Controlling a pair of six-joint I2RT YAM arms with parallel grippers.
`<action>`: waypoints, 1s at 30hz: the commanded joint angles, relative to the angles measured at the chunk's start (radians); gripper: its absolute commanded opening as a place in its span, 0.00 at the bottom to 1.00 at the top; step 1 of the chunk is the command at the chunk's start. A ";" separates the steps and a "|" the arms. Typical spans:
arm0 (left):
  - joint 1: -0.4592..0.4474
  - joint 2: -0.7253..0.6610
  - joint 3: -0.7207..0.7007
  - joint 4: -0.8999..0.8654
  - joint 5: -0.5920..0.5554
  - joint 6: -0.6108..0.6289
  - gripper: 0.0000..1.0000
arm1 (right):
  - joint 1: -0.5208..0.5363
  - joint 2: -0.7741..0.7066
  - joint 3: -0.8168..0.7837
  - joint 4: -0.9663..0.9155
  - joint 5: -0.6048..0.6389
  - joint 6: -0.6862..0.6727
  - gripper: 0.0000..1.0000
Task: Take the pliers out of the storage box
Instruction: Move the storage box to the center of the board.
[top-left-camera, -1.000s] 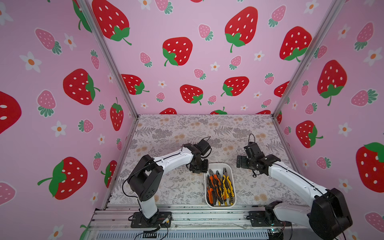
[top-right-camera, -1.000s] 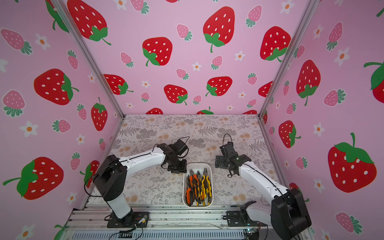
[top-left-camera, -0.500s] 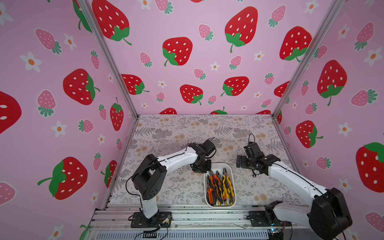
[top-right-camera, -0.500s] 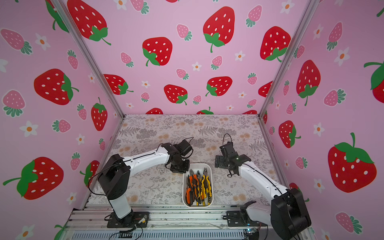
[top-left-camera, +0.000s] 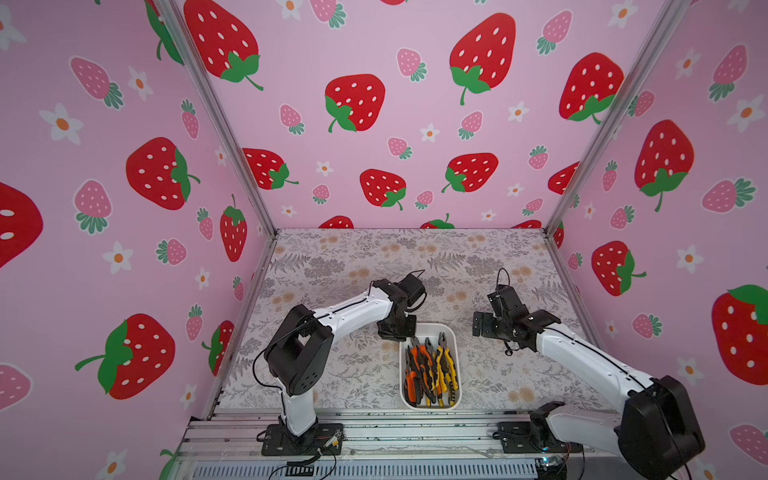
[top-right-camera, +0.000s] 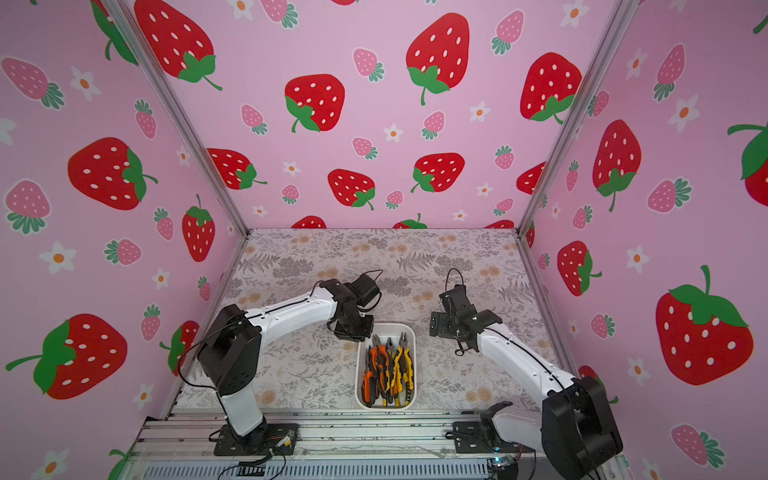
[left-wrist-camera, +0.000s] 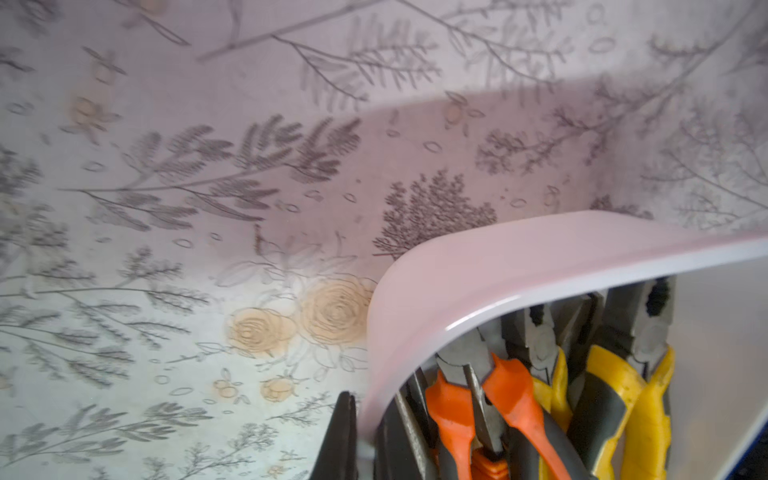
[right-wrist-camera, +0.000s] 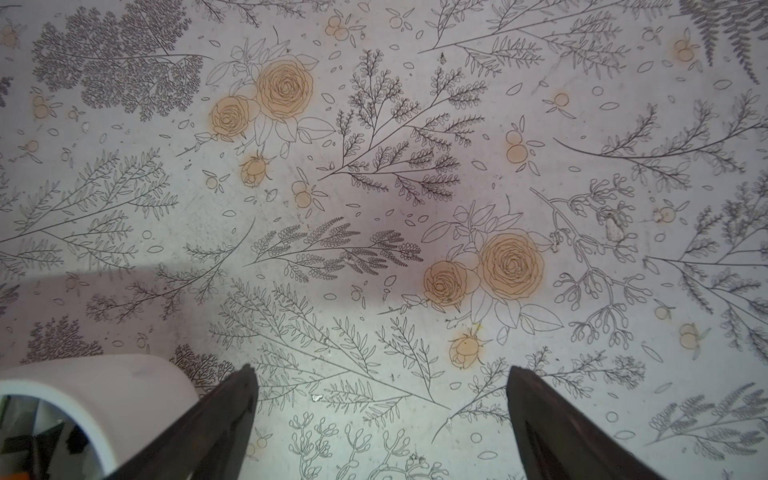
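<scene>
I will move my left gripper outward to bring the box (top-left-camera: 459, 374) by its side onto the bare far mat (top-left-camera: 352, 276) and let go, as that part lies outward of the gripper.
The white storage box (top-left-camera: 459, 374) (top-right-camera: 414, 374) stands at the table's front middle in both top views. In it lie several pliers (top-left-camera: 432, 370) (top-right-camera: 388, 370), some orange-handled, some yellow-handled, noses pointing away from me. My left gripper (top-left-camera: 397, 328) (top-right-camera: 353, 328) sits at the box's far left corner. In the left wrist view it (left-wrist-camera: 372, 401) is shut on the box's wall (left-wrist-camera: 457, 282), one finger outside and one inside beside the orange pliers (left-wrist-camera: 449, 407). My right gripper (top-left-camera: 482, 324) (right-wrist-camera: 380, 370) hangs open over bare table to the right of the box, holding nothing.
A floral-patterned mat (top-left-camera: 374, 257) covers the table. Strawberry-print walls stand close on three sides. A metal rail (top-left-camera: 395, 432) with both arm bases runs just in front of the box. A corner of the box (right-wrist-camera: 104, 382) shows in the right wrist view.
My left gripper has moved right to the box's far left corner and closed on its wall. The right arm has stayed still and open.
</scene>
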 joint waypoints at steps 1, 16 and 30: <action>0.120 -0.033 0.099 -0.097 -0.236 0.203 0.00 | 0.004 -0.004 -0.008 0.020 -0.026 -0.014 1.00; 0.395 0.256 0.543 -0.107 -0.319 0.434 0.00 | 0.004 0.052 0.016 0.030 -0.080 -0.047 0.99; 0.547 0.564 1.018 -0.209 -0.273 0.470 0.00 | 0.006 0.094 0.027 0.046 -0.141 -0.071 0.99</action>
